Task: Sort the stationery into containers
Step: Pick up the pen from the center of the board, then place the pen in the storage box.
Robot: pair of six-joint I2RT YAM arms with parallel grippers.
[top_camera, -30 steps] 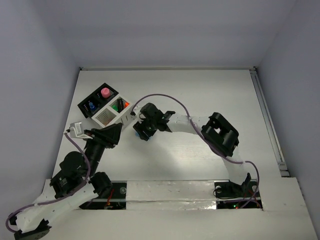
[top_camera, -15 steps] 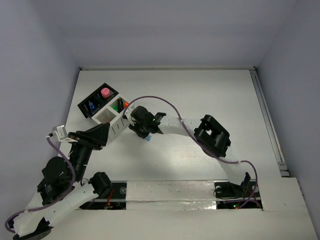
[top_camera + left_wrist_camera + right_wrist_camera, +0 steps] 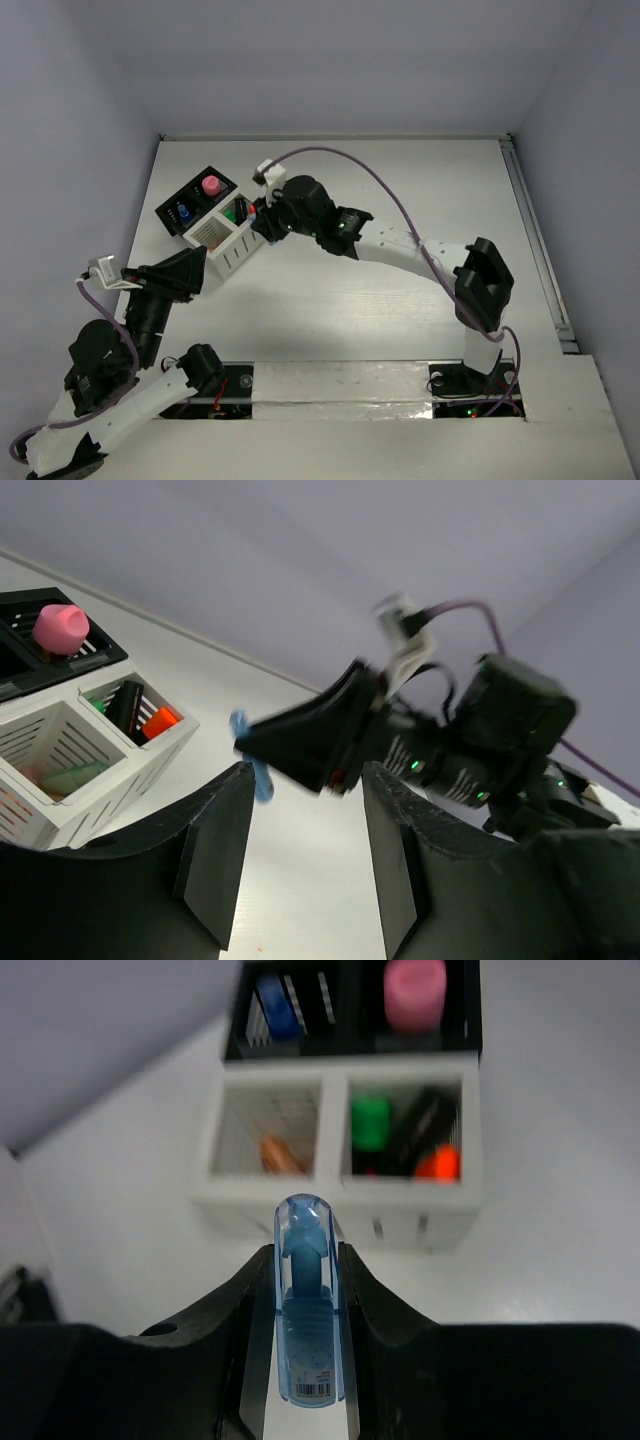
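I need to take the marker left in the top view with my right gripper next and release it in the white container's emptier section, since there's room.
My right gripper is shut on a translucent blue pen that stands upright between its fingers. It hovers just in front of the white slatted container, at that box's right side in the top view. The black container adjoins the white container behind it. In the left wrist view, the right gripper shows with the blue pen poking out. My left gripper is open and empty, near the white container's front left.
The black container holds a pink-capped bottle and a blue-capped one. The white container's right compartment holds green, black and orange markers. Its left compartment holds an orange-brown one. Walls enclose the table's far and left sides.
My right gripper closed on the blue pen at mid-table and carried it up and back to the containers. My left arm drew back toward the near left.
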